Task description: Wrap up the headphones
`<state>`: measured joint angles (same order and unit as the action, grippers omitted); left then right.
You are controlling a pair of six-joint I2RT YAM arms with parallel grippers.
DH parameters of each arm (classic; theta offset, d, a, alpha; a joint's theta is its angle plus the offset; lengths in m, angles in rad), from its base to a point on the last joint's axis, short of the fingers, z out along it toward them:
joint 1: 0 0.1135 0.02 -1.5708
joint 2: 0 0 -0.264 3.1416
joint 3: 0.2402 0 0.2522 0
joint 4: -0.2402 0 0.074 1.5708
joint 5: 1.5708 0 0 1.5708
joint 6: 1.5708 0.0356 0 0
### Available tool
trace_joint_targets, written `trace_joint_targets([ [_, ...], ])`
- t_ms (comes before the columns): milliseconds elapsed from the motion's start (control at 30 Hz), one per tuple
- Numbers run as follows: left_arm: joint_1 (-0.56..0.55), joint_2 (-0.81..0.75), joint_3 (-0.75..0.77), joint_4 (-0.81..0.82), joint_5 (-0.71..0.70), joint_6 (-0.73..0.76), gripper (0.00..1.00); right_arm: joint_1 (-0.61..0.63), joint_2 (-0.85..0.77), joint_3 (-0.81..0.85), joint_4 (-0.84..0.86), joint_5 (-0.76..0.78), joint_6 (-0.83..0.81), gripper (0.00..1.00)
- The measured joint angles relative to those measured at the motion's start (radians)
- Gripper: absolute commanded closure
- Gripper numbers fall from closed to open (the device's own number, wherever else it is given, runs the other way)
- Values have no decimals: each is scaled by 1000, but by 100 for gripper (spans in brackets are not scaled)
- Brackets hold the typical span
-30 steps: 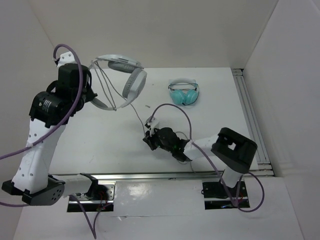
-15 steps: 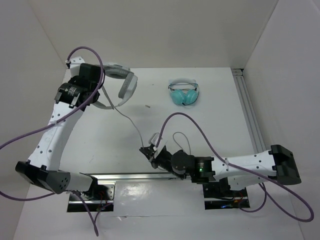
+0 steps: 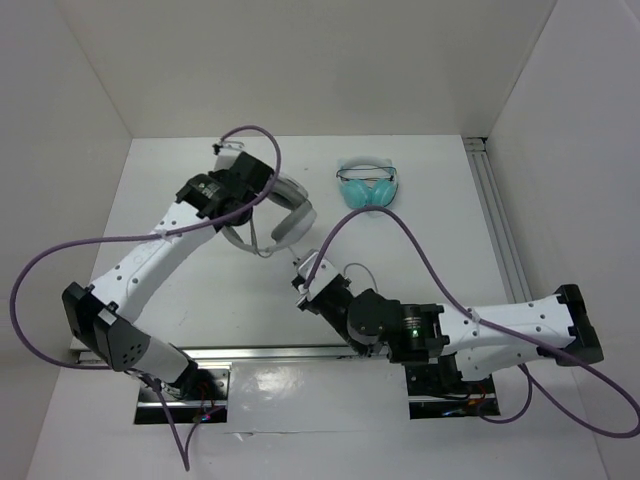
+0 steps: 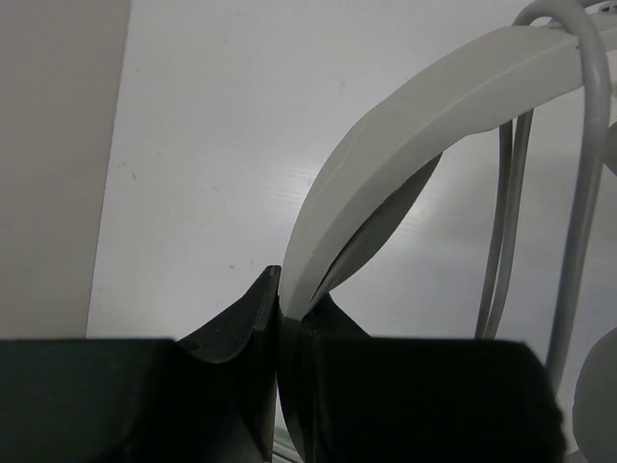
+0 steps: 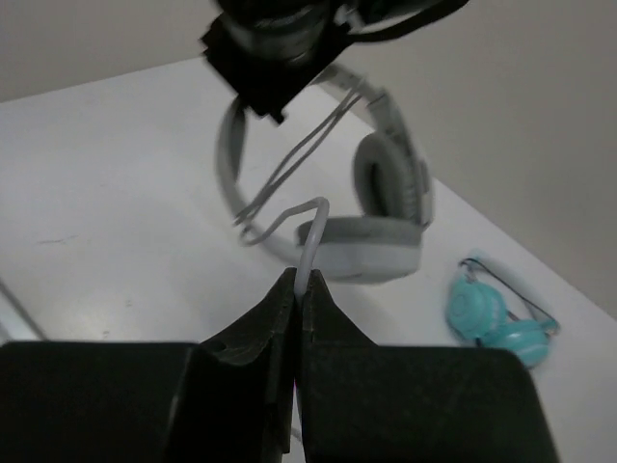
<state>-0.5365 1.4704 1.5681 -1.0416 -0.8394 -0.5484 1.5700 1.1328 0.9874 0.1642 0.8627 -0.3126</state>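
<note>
The right gripper carries the cable outward to the gap (image 3: 331, 188) (image 5: 439, 253) beside the teal headphones next. It adds to the loops on the white headphones' headband, then releases the cable.
The large white headphones (image 3: 285, 215) hang above the table's middle back, held by the headband (image 4: 424, 116) in my left gripper (image 3: 262, 188), whose jaws are shut on the band (image 4: 289, 294). Loops of the thin pale cable (image 4: 506, 193) run along the band. The ear cups show in the right wrist view (image 5: 381, 207). My right gripper (image 3: 305, 290) is shut on the cable (image 5: 308, 241) just in front of the headphones, its jaws pinching it (image 5: 299, 280).
Small teal headphones (image 3: 367, 187) lie at the back centre, also in the right wrist view (image 5: 496, 313). White walls enclose the left, back and right. A metal rail (image 3: 505, 240) runs along the right edge. Purple arm cables (image 3: 390, 225) loop over the table.
My left arm has swung the headphones right and forward toward the table's middle. My right gripper has moved slightly back with the cable, shortening the stretch between it and the headphones.
</note>
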Motion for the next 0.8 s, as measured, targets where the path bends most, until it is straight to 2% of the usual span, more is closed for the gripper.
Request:
trace_joint_targets([
  [167, -144, 5, -82, -16, 41, 26, 100, -115, 0, 20, -6, 72, -103, 100],
  [367, -253, -26, -165, 4, 72, 46, 100, -306, 5, 78, -53, 34, -135, 100],
  [467, -278, -81, -186, 21, 78, 47, 100, -414, 30, 93, -92, -45, -118, 97],
  [667, -311, -192, -216, 97, 84, 25, 100, -729, 101, 106, -166, -329, -6, 93],
  [800, -366, -217, -226, 147, 92, 16, 100, -824, 127, 141, -206, -497, 47, 93],
])
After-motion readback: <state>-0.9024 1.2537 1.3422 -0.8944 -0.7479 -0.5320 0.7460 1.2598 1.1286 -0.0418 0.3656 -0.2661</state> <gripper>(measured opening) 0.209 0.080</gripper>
